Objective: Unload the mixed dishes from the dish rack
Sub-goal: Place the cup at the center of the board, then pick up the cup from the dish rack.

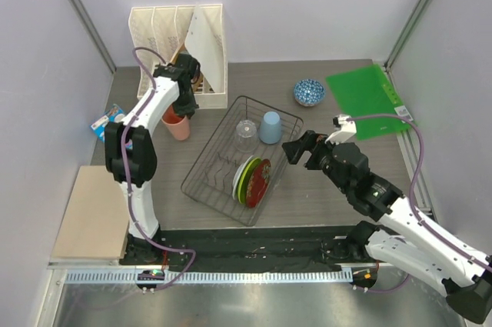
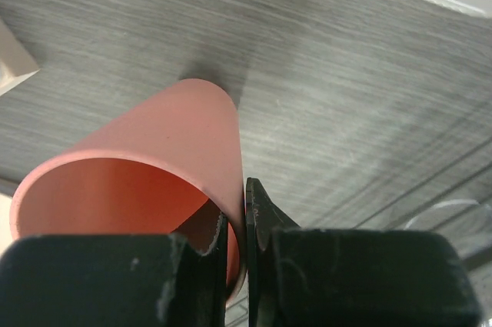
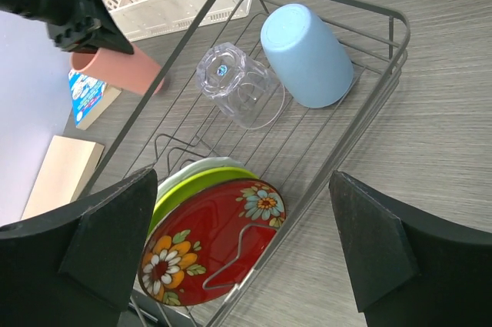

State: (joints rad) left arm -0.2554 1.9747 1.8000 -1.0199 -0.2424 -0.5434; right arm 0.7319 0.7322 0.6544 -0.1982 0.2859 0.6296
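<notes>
The bare tabletop beside the rack is just below my left gripper, so my left gripper will move down gently to that spot and let go of the pink cup's rim.
The black wire dish rack (image 1: 201,167) stands mid-table. In it are a clear glass tumbler (image 1: 245,131), a light blue cup (image 1: 270,127) and upright plates: red patterned (image 1: 259,183), green-rimmed (image 1: 247,179) and white. My left gripper (image 1: 181,104) is shut on the rim of the pink cup (image 1: 177,126), just left of the rack and low over the table. In the left wrist view one finger is inside the cup (image 2: 154,150) and one outside. My right gripper (image 1: 301,148) is open and empty, raised at the right edge of the rack, to the right of the red plate (image 3: 215,254). The small blue bowl (image 1: 309,92) sits on the table.
A white slotted file organizer (image 1: 181,46) stands at the back left, close behind the left gripper. A green folder (image 1: 367,100) lies at the back right. A wooden board (image 1: 92,211) and a blue packet (image 1: 108,121) lie at the left.
</notes>
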